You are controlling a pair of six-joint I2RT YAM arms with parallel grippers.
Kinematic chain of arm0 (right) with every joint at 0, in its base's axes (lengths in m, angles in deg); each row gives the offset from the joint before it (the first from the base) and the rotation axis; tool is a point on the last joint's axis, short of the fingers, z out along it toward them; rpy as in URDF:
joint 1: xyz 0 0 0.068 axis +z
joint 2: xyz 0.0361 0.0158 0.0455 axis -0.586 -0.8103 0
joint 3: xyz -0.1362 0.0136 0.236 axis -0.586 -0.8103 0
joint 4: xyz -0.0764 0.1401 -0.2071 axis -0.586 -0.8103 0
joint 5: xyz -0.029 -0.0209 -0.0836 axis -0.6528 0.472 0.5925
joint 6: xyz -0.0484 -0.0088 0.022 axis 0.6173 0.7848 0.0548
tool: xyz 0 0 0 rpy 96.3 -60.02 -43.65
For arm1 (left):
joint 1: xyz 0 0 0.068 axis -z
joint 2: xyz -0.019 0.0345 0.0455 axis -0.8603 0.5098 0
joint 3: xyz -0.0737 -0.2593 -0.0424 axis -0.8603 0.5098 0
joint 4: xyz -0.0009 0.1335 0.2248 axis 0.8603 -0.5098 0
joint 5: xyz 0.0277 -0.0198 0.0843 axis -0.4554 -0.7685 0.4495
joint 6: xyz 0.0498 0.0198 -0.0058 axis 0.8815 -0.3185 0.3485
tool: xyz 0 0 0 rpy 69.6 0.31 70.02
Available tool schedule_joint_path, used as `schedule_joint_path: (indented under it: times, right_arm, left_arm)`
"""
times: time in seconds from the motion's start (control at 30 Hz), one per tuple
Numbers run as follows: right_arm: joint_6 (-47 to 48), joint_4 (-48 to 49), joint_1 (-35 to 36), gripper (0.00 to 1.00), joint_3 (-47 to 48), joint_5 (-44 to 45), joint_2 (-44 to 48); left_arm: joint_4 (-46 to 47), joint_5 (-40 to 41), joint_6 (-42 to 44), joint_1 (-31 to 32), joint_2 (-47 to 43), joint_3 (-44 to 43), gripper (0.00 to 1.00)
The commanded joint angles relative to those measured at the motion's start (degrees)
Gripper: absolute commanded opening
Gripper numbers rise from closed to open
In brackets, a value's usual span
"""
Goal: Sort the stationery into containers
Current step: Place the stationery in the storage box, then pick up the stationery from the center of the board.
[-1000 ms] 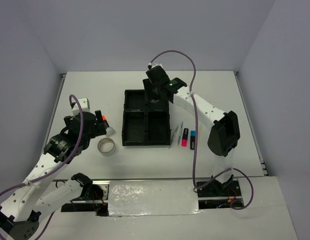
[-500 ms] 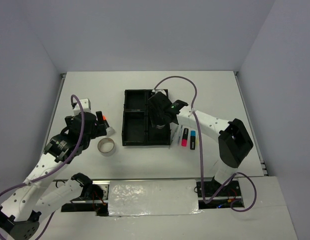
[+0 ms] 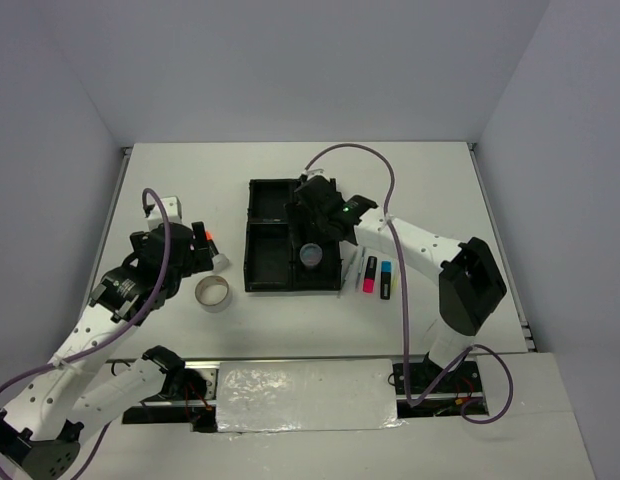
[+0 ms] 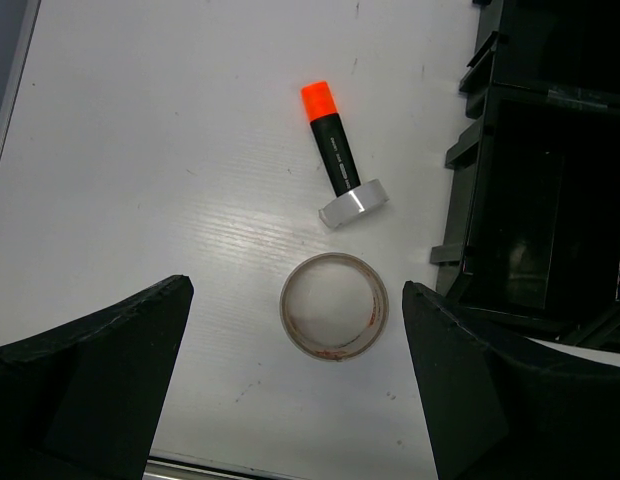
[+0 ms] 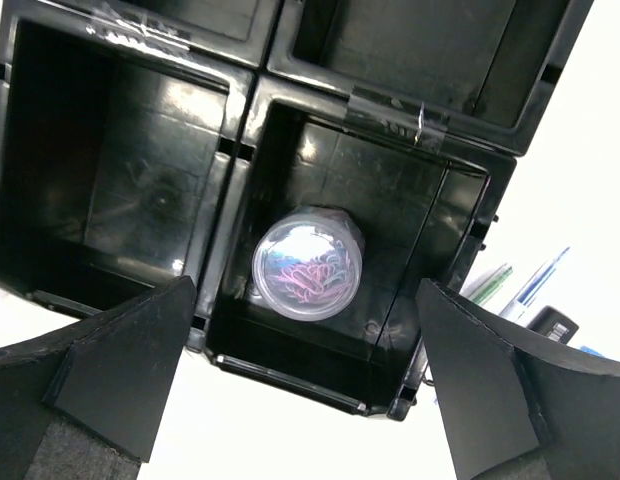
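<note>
My left gripper should next move down onto the side of the tape ring that faces away from the tray, with one finger inside, because the grey tape ring (image 4: 334, 305) is below its open fingers.
The black four-compartment tray (image 3: 268, 238) sits mid-table. A round clear tub (image 3: 310, 256) of coloured clips lies in its near right compartment, also in the right wrist view (image 5: 307, 262). My right gripper (image 3: 315, 203) is open and empty above the tray (image 5: 390, 110), jaws wide either side of the tub. My left gripper (image 3: 197, 260) is open and empty above the grey tape ring (image 4: 334, 305). The orange-capped stick (image 4: 330, 150) touches the grey-white cylinder (image 4: 354, 203) just beyond the ring. Silver pens (image 3: 355, 265) and pink (image 3: 370, 276) and blue highlighters (image 3: 385, 280) lie right of the tray.
The tray's other three compartments look empty. The tray's left wall (image 4: 470, 190) stands close to the right of the tape ring. The table's near edge (image 3: 290, 355) runs just behind the arms' bases.
My right gripper came down into the near right compartment, let go of the clear tub there and drew back up. The left arm has not moved.
</note>
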Motion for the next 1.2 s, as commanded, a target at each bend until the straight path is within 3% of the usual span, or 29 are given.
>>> schedule_joint_path:
  times: [0.0,0.17,0.33,0.47,0.5,0.63,1.03,1.13,1.17]
  right_arm:
    - [0.27,-0.35,0.26,1.0,2.89,1.35,2.58]
    - [0.1,-0.09,0.53,1.0,-1.23,2.5,11.71]
    - [-0.34,0.78,0.88,1.0,-6.24,0.83,23.23]
    - [-0.43,-0.09,1.76,1.0,-10.9,0.3,29.21]
    - [-0.43,-0.44,1.93,1.0,-11.61,0.39,30.18]
    - [-1.05,-0.8,1.94,1.0,-15.64,0.48,33.79]
    - [-1.49,-0.27,2.81,1.0,-16.01,-1.46,34.41]
    - [-1.49,-0.79,3.34,1.0,-15.39,-1.11,34.5]
    - [-1.4,-1.32,3.52,1.0,-15.13,-1.02,34.58]
  left_arm:
    - [1.42,0.37,-0.17,-0.58,0.1,-0.51,0.99]
    - [-4.81,1.35,-12.11,-0.59,4.12,-2.36,0.99]
    - [-1.66,-1.83,-24.41,-1.46,12.3,2.82,0.99]
    - [3.88,-5.96,-25.84,-4.36,18.89,5.99,0.9]
    - [4.14,-5.61,-26.45,-4.45,19.69,6.16,0.83]
    - [1.87,-3.68,-30.58,-4.54,21.72,7.65,0.7]
    - [6.52,-4.82,-32.08,-4.63,20.22,16.53,0.65]
    - [7.48,-5.08,-32.17,-4.63,21.71,17.24,0.47]
    - [7.83,-5.17,-32.26,-4.72,21.98,17.5,0.36]
